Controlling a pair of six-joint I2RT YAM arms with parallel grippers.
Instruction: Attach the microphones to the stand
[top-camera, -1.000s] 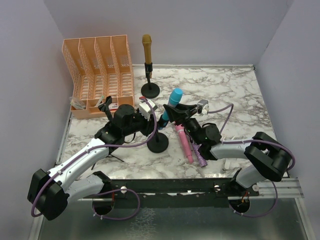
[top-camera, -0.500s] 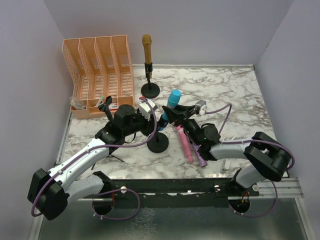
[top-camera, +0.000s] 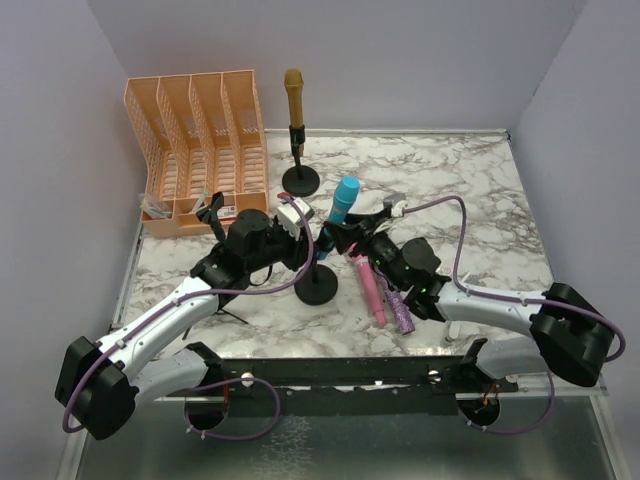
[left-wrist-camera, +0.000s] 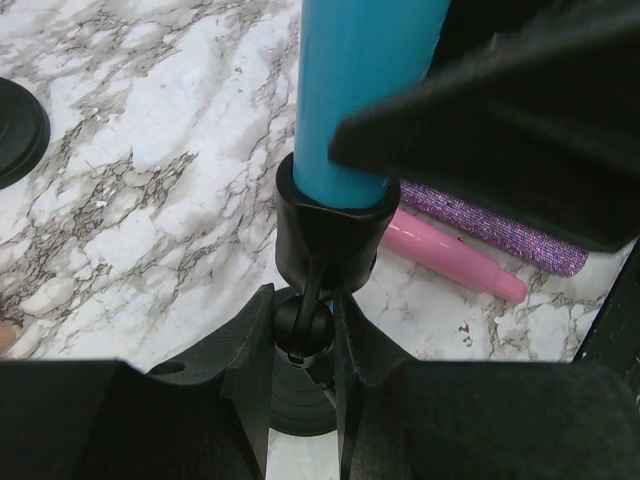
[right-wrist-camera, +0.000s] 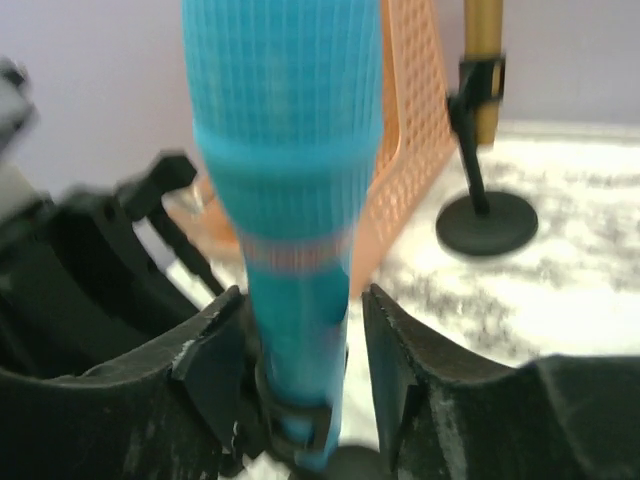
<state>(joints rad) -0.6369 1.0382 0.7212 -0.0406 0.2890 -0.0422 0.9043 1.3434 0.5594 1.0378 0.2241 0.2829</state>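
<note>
The clip (left-wrist-camera: 330, 235) already holds the cyan microphone, so the left gripper next carries the front stand outward. It releases the stand on the bare tabletop beside the back stand.
The cyan microphone (top-camera: 343, 200) stands tilted in the clip of the front stand (top-camera: 316, 285). My left gripper (top-camera: 306, 243) is shut on the stand's ball joint (left-wrist-camera: 303, 325), just under the clip (left-wrist-camera: 330, 235) that holds the cyan microphone (left-wrist-camera: 355, 90). My right gripper (top-camera: 350, 235) is open around the cyan microphone (right-wrist-camera: 290, 200), with a gap on its right side (right-wrist-camera: 305, 360). The gold microphone (top-camera: 292, 95) sits upright in the back stand (top-camera: 300, 180). The pink microphone (top-camera: 368, 285) and the purple microphone (top-camera: 400, 310) lie on the table beside the front stand.
An orange file organizer (top-camera: 200, 140) stands at the back left, with small white-and-red boxes (top-camera: 225, 210) in front of it. Walls close off the table on the left, back and right. The back stand's base (right-wrist-camera: 487, 222) lies behind the cyan microphone.
The cyan microphone has dropped slightly lower and more upright in the clip. My right arm has swung its elbow out to the right. The left arm has held still.
</note>
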